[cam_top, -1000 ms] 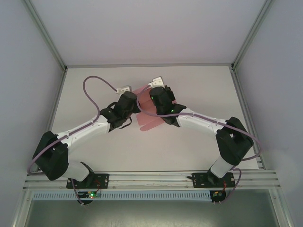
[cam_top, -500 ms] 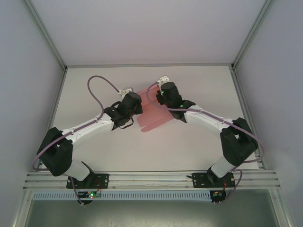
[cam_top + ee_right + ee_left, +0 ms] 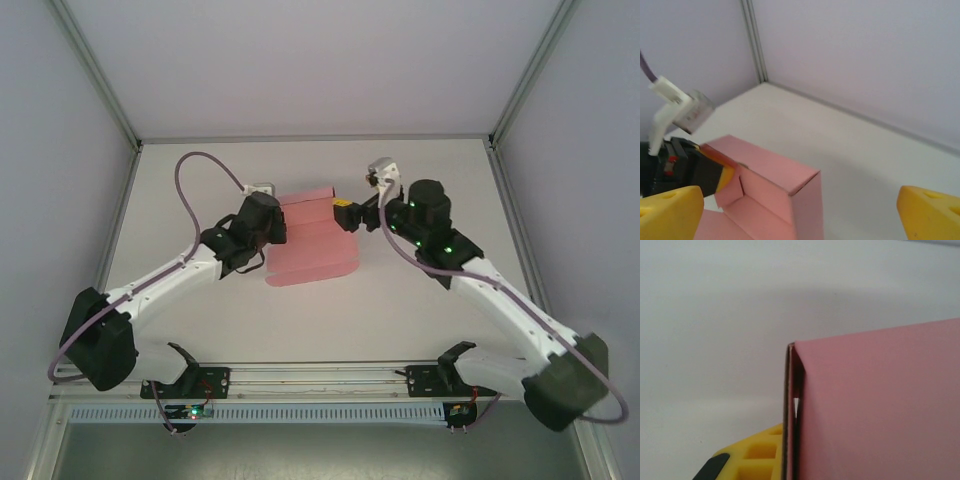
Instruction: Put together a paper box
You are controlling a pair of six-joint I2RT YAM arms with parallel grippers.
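Observation:
The left gripper turns next, swings the pink box (image 3: pixel 312 240) back over the bare near tabletop, clear between the gripper and my base, then releases it.
The pink paper box (image 3: pixel 312 240) lies partly folded in the middle of the table, with raised walls at its far end and a flat panel toward the near side. My left gripper (image 3: pixel 277 216) is shut on the box's left wall. In the left wrist view that wall (image 3: pixel 875 405) stands on edge against one yellow finger (image 3: pixel 752 457). My right gripper (image 3: pixel 348 215) hovers just right of the box, open and holding nothing. In the right wrist view its gripper (image 3: pixel 800 220) has yellow fingertips (image 3: pixel 670 212) spread wide, with the box corner (image 3: pixel 770 175) ahead of them.
Grey enclosure walls and aluminium posts (image 3: pixel 100 80) surround the white table (image 3: pixel 430 300). A slotted rail (image 3: pixel 320 378) runs along the near edge. Purple cables (image 3: pixel 200 165) loop above both arms. Bare table lies to the right of the box and in front of it.
My right gripper has opened, let go of the box and pulled back to the right. The left gripper keeps its hold, and the box now lies more squarely with its near panel uncovered.

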